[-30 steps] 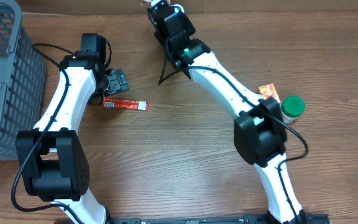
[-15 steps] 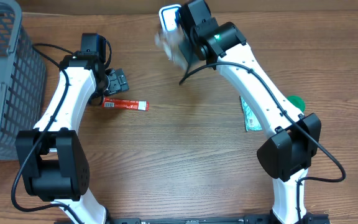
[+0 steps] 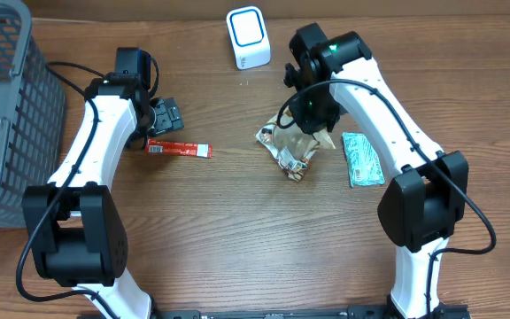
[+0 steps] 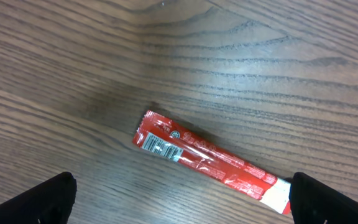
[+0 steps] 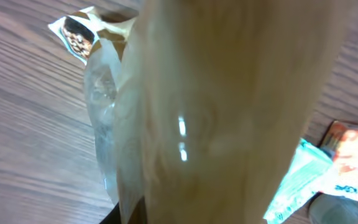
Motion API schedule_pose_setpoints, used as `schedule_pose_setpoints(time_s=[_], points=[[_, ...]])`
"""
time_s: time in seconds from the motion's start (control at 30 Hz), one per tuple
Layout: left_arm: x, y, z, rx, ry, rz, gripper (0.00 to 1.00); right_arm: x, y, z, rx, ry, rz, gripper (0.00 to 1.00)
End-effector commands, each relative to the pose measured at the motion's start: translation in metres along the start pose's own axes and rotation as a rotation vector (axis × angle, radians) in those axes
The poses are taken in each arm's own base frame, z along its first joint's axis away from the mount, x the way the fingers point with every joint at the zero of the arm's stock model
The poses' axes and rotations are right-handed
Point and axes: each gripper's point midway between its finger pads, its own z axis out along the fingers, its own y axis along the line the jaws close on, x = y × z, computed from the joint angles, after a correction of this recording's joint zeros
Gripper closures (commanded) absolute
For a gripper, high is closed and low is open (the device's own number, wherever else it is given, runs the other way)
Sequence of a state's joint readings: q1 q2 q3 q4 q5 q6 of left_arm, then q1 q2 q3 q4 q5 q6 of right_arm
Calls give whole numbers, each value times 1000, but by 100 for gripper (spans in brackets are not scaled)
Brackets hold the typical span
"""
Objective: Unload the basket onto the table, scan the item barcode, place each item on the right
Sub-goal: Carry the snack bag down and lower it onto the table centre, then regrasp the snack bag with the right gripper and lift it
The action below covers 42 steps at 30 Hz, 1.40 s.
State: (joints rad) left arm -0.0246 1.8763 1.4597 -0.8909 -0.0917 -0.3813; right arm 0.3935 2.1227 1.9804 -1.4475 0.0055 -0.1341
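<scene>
My right gripper moves down toward the table next, then lets go of the snack bag.
A crinkled tan-and-clear snack bag [image 3: 289,149] hangs from my right gripper [image 3: 313,122], which is shut on its upper edge; the bag's lower end is at the table, right of centre. In the right wrist view the bag [image 5: 229,106] fills most of the frame and hides the fingers. The white barcode scanner [image 3: 248,37] stands at the back of the table, well apart from the bag. My left gripper [image 3: 159,120] is open, low over a red stick packet [image 3: 179,148]. That packet [image 4: 210,163] lies flat between the two black fingertips [image 4: 45,198], barcode facing up.
A green packet [image 3: 361,158] lies flat just right of the bag. The right wrist view also shows an orange-red packet [image 5: 353,155] and part of a jar [image 5: 347,213] beyond it. A grey mesh basket [image 3: 16,106] stands at the far left edge.
My right arm has swung from the back near the scanner down to the table's middle, carrying the bag. The green packet is now uncovered. The left arm has not moved.
</scene>
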Motion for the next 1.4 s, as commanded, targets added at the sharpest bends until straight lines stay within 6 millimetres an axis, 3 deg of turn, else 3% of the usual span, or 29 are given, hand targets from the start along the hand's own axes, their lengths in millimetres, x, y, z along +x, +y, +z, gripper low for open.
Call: schedule_pose_setpoints(time_s=[0.0, 0.2, 0.3, 0.4, 0.77, 1.03, 1.23, 1.37], points=[[-7, -1, -5, -3, -24, 19, 1, 6, -3, 16, -15, 15, 18, 96], [-7, -1, -5, -3, -25, 19, 0, 8, -15, 37, 37, 17, 25, 93], [-7, -1, -5, -3, -25, 19, 0, 7, -24, 40, 88, 12, 26, 50], [-7, -1, -5, -3, -25, 19, 0, 4, -26, 40, 92, -1, 28, 36], [-7, -1, -5, -3, -25, 19, 0, -30, -29, 38, 95, -143, 139, 20], [-7, -1, -5, -3, -25, 19, 0, -33, -29, 37, 88, -158, 164, 11], [-7, -1, -5, -3, -25, 19, 0, -46, -9, 36, -48, -203, 286, 14], [-7, -1, -5, -3, -25, 19, 0, -64, 19, 29, -222, -241, 445, 29]])
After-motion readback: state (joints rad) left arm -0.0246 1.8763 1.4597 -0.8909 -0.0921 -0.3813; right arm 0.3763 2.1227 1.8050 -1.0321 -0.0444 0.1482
